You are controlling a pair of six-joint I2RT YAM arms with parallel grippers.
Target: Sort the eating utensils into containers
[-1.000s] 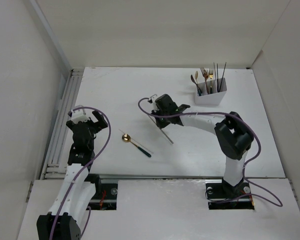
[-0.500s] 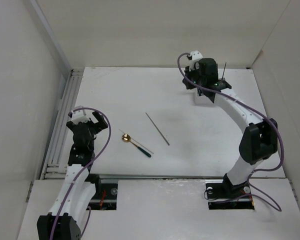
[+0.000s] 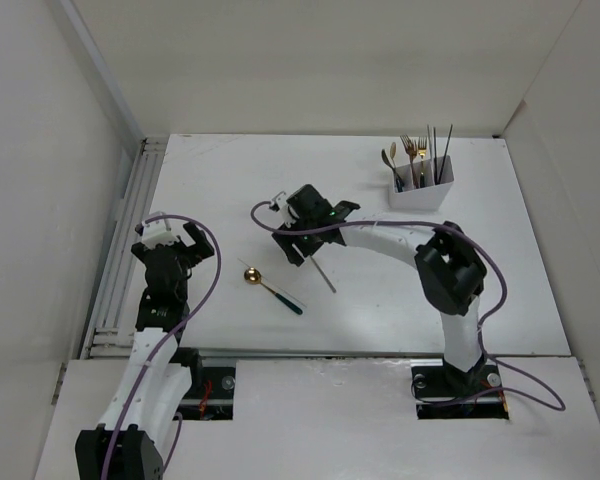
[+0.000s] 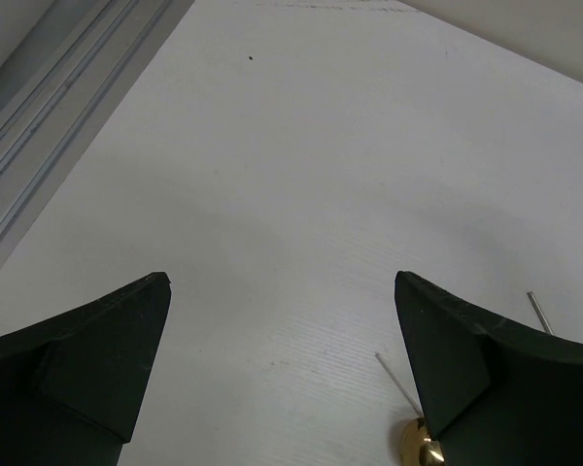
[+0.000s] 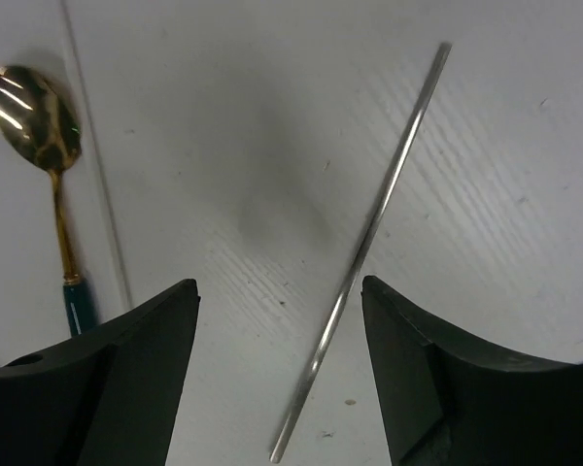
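The robot's right gripper will move down and to the right in the right wrist view next, so that its fingers straddle the chopstick's body [image 3: 316,264] [image 5: 354,275], as the silvery chopstick is off-center below the open fingers.
A thin silvery chopstick [image 5: 369,233] lies on the table, and my right gripper [image 5: 277,286] hangs open over it. The chopstick runs between the fingers, nearer the right one, touching neither. In the top view the right gripper [image 3: 302,238] is at mid table, and the chopstick [image 3: 326,278] sticks out below it. A gold-headed spoon [image 3: 251,276] with a dark green handle lies to its left beside a pale stick [image 5: 92,165]. The white bin [image 3: 420,192] stands at the back right with forks, a spoon and chopsticks upright in it. My left gripper [image 4: 282,282] is open and empty; the spoon head [image 4: 418,449] shows by its right finger.
A ridged metal rail [image 3: 130,230] runs along the table's left edge beside the left arm. Pale walls close in the table on three sides. Purple cables loop off both arms.
The right arm swung out to the bin at the back right and came back over the chopstick at mid table, its jaws now apart. The left arm has not moved.
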